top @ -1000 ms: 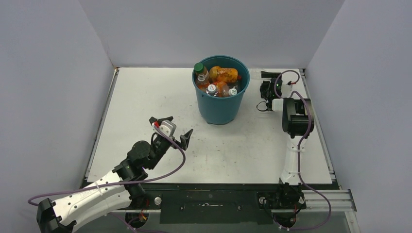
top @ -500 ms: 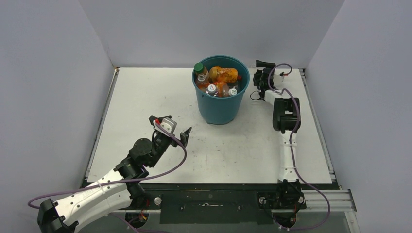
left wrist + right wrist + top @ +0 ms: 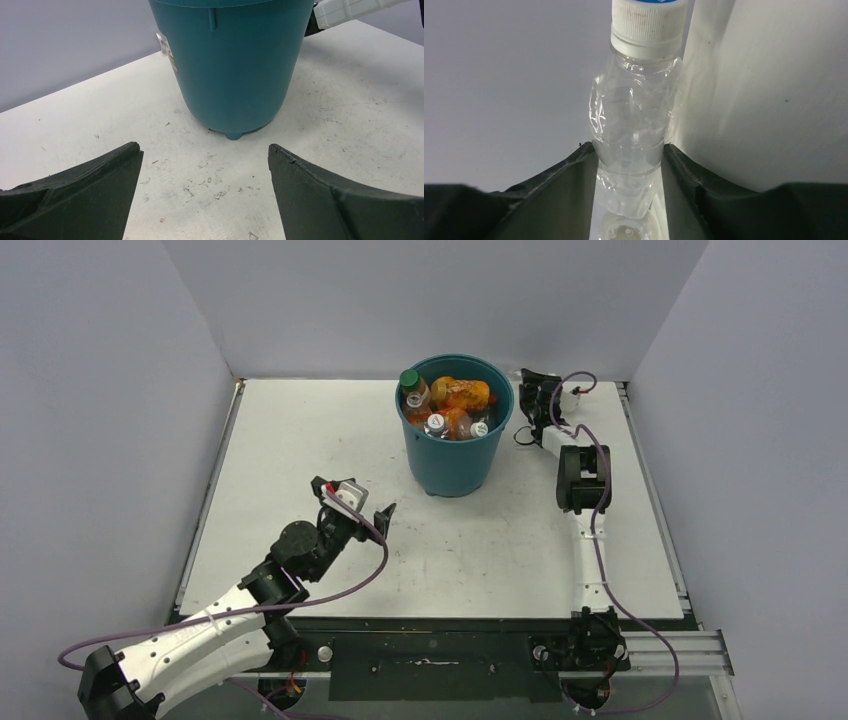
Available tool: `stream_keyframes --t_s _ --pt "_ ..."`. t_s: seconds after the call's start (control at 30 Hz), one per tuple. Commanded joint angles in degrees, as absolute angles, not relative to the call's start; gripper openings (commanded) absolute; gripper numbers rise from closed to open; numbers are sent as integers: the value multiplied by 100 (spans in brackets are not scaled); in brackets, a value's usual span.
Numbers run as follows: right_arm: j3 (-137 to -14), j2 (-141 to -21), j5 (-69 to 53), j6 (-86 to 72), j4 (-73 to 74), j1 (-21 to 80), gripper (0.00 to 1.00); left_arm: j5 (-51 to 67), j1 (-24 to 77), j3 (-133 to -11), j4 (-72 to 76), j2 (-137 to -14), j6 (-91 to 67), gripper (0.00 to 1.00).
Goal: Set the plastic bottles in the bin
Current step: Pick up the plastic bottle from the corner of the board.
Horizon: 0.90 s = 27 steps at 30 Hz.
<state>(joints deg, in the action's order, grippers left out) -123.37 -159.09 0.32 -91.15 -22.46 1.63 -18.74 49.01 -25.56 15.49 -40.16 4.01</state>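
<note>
The left gripper is going to lift up and outward next, onto the bin's rim by the bottle's green cap (image 3: 399, 410), because that rim is above the gripper and outward of it.
The teal bin (image 3: 455, 455) stands at the back middle of the table, holding several plastic bottles: a green-capped one (image 3: 411, 387), an orange one (image 3: 463, 393) and clear white-capped ones (image 3: 436, 423). In the right wrist view a clear plastic bottle (image 3: 631, 115) with a white cap sits between both pads of my right gripper (image 3: 630, 150), which is shut on it. From above, the right gripper (image 3: 533, 386) is just right of the bin's rim, and the held bottle is hidden there. My left gripper (image 3: 357, 504) hangs open and empty, near left of the bin (image 3: 235, 65).
Grey walls enclose the white table (image 3: 300, 460) on three sides. The right arm's elbow (image 3: 578, 478) stands right of the bin, and its white link (image 3: 350, 7) shows behind the bin in the left wrist view. The tabletop (image 3: 220, 185) is scuffed.
The right arm swung left toward the bin's rim, and its jaws closed from wide open onto the clear bottle. The left arm crept slightly forward, still open.
</note>
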Motion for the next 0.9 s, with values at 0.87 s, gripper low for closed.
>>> stream_keyframes --t_s 0.87 --pt "-7420 -10297 461 -5552 -2555 518 5 -2248 3865 -5054 407 -4617 -3066 96"
